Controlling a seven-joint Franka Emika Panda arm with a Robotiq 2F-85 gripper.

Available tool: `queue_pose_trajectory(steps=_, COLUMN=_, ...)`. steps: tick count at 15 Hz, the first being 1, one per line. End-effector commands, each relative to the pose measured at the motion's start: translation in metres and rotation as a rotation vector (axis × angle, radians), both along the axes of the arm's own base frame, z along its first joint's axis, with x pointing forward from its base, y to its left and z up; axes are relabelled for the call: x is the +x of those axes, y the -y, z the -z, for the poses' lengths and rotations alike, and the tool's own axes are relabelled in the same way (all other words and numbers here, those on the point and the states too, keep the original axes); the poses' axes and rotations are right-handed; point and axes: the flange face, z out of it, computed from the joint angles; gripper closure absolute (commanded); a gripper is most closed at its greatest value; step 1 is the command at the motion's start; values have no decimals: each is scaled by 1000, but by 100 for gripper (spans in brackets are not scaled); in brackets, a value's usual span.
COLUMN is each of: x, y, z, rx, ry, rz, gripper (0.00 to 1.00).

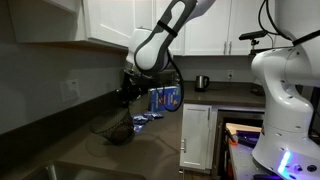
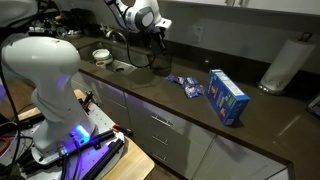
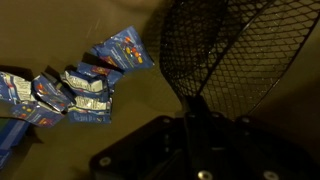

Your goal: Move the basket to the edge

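The basket is short of the countertop's edge, so my gripper draws it back next. The gripper then lowers the basket onto the bare countertop by that edge and releases the basket's rim.
The black wire-mesh basket fills the upper right of the wrist view, tilted, with its rim at my fingers. My gripper appears shut on that rim. In both exterior views the gripper hangs over the dark countertop with the basket below it, low at the counter surface. The edge of the countertop runs above white cabinet fronts, some way from the basket.
Several blue snack packets lie beside the basket. A blue-and-white box stands further along. A paper towel roll stands at the back. A sink is set into the counter.
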Motion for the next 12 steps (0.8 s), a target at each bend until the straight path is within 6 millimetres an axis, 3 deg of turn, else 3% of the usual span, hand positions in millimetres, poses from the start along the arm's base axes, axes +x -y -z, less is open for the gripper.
queue_pose_trajectory(steps=1, x=-31, y=-5, z=-10, rx=86, ry=-43, rz=-29, gripper=99)
queue_pose_trajectory(steps=6, x=-62, y=-23, z=-17, rx=177, ry=-76, rz=-71, gripper=99)
queue_pose_trajectory(steps=12, x=-75, y=-9, z=-14, rx=258, ry=-101, rz=-109, gripper=99)
